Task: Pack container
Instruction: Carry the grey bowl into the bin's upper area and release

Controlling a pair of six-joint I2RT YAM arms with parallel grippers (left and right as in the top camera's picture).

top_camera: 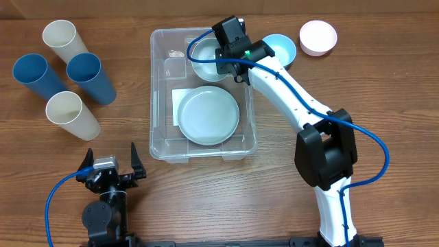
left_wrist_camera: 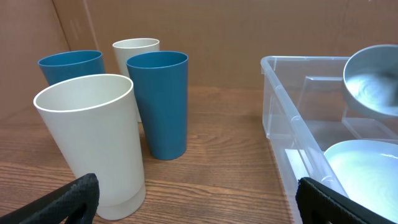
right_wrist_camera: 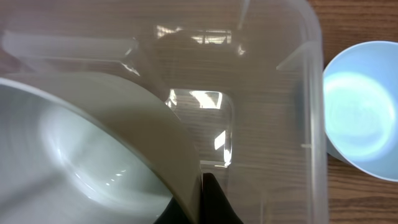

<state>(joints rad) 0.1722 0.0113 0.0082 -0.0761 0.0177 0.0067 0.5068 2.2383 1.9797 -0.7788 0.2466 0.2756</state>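
Observation:
The bare far part of the container's bottom beyond the plate lies below my right gripper, so it should next lower the bowl there and release the bowl's rim.
The clear plastic container (top_camera: 161,89) stands mid-table with a pale plate (top_camera: 208,114) lying in its near half; it also shows in the left wrist view (left_wrist_camera: 283,118) and the right wrist view (right_wrist_camera: 261,93). My right gripper (top_camera: 221,60) is shut on the rim of a grey-white bowl (top_camera: 206,58), holding it over the container's far end; the bowl fills the left of the right wrist view (right_wrist_camera: 81,155), where the gripper (right_wrist_camera: 200,193) pinches its rim. My left gripper (top_camera: 112,168) is open and empty, low at the front left, its fingers (left_wrist_camera: 199,199) facing the cups.
Two blue cups (top_camera: 91,77) (top_camera: 38,74) and two cream cups (top_camera: 72,115) (top_camera: 63,40) stand at the left. A light blue bowl (top_camera: 282,46) and a pink bowl (top_camera: 318,37) sit right of the container, at the back.

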